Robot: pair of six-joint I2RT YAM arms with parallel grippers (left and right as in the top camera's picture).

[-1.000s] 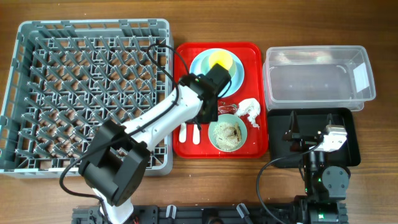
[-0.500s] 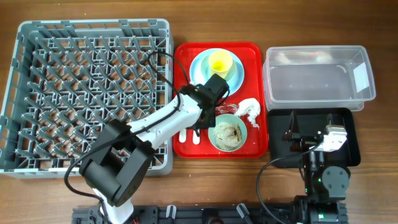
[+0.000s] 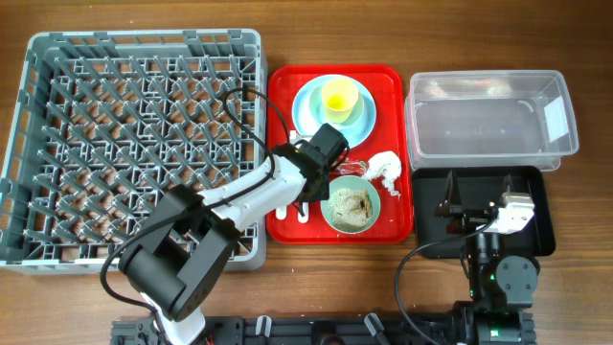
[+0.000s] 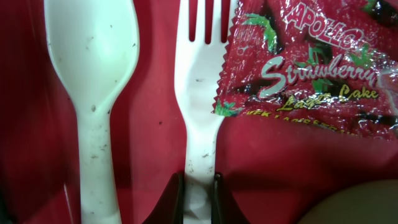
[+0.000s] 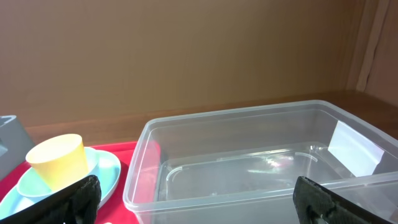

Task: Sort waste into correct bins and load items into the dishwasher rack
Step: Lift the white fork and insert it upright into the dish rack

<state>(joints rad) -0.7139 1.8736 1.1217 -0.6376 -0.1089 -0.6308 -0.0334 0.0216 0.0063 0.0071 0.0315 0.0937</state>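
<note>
My left gripper lifts the fork over the empty rack's tray-side row, to its left in the overhead view, next, then lowers and releases it.
My left gripper is down on the red serving tray, its jaws shut on the handle of the white fork. The white spoon lies parallel to its left. The red snack wrapper overlaps the fork's tines on the right. In the overhead view the left gripper is between the light blue plate with the yellow cup and the pale green bowl of rice scraps. The tissue lies right of it. My right gripper is open over the black tray.
The grey dishwasher rack fills the left side and holds no dishes. The clear tub stands at the back right; the right wrist view shows nothing inside the tub, with the cup to its left.
My left gripper has moved from beside the plate and cup toward the front of the red tray and come down onto the fork's handle. The right arm has not moved.
</note>
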